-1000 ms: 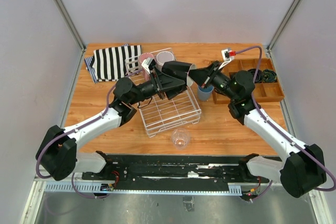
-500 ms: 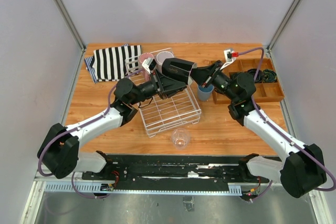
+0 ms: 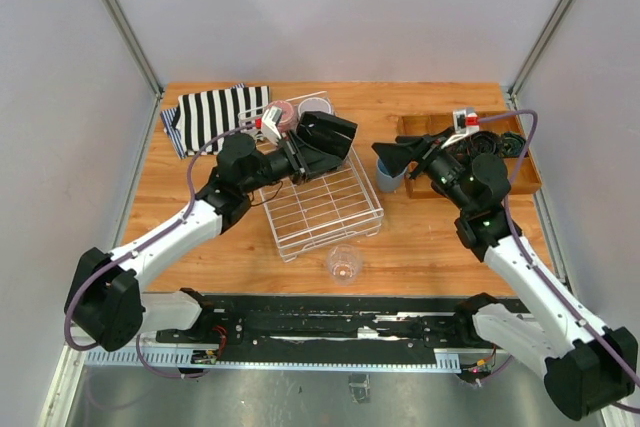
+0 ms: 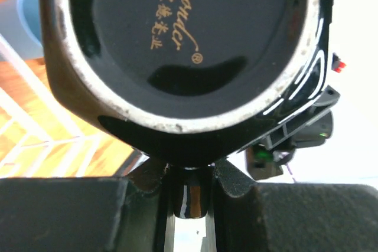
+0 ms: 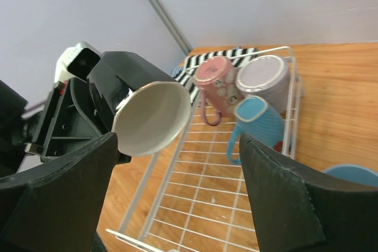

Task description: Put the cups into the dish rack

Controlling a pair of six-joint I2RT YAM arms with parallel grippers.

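The gap between the pink and blue mugs is below my left gripper, so next I will tilt my left gripper downward and lower it to free the mug in that gap.
My left gripper (image 3: 300, 151) is shut on the handle of the dark mug (image 3: 328, 135) with cream inside (image 5: 152, 117) and holds it tilted above the dish rack (image 3: 322, 209). In the left wrist view the mug's base (image 4: 189, 45) fills the frame, and the handle sits between the fingers of the left gripper (image 4: 190, 188). My right gripper (image 3: 392, 157) stands open and empty, to the right of the mug. In the rack's far end lie a pink mug (image 5: 214, 85), a grey-lilac cup (image 5: 263, 77) and a blue mug (image 5: 257, 124). A light blue tumbler (image 3: 388, 179) stands right of the rack. The clear glass (image 3: 344, 263) stands in front of it.
A striped cloth (image 3: 215, 117) lies at the back left beside the rack. A brown wooden compartment tray (image 3: 505, 169) with cables in it sits at the right edge, behind my right arm. The rack's near half (image 5: 224, 205) holds nothing.
My right gripper has opened, let go of the dark mug and drawn back to the right. The left gripper now holds the mug alone and has shifted it slightly left.
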